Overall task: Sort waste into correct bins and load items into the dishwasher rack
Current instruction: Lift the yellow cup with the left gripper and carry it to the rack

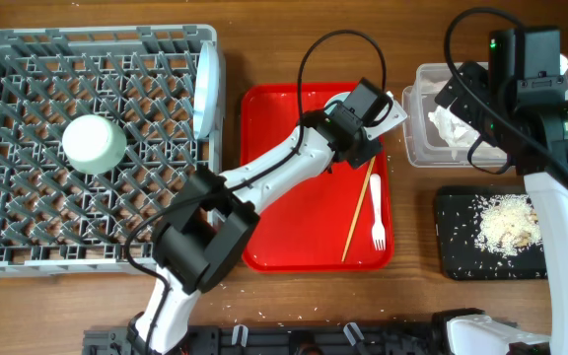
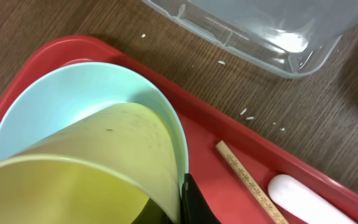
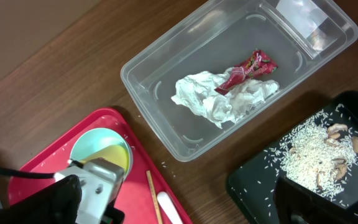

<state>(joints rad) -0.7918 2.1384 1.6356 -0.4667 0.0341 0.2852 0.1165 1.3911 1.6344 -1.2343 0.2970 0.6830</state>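
Note:
The rack's far rows are empty, so my left gripper should next lift, carry the yellow cup (image 2: pixel 86 168) left in the overhead view and lower it onto them.
My left gripper (image 1: pixel 363 116) is over the far right corner of the red serving tray (image 1: pixel 284 227). In the left wrist view it (image 2: pixel 182 202) is shut on the wall of the yellow cup (image 2: pixel 86 168), which stands inside a pale blue-green bowl (image 2: pixel 55 106). A wooden chopstick (image 1: pixel 360 207) and the white fork (image 1: pixel 377 225) lie on the tray. The clear tub (image 3: pixel 166 106) holds the white napkin (image 3: pixel 210 99) and red wrapper (image 3: pixel 247 68). The black tray (image 3: pixel 260 180) holds rice (image 3: pixel 309 149). My right gripper (image 3: pixel 294 198) hangs over the clear tub, holding nothing. The rack (image 1: pixel 28 242) holds an upturned bowl (image 1: pixel 94 144) and the plate (image 1: pixel 208 87).
Loose rice grains lie on the wood between the red tray and the clear tub (image 2: pixel 244 112). My right arm (image 1: pixel 521 69) stands above the clear tub and black tray at the right edge of the table.

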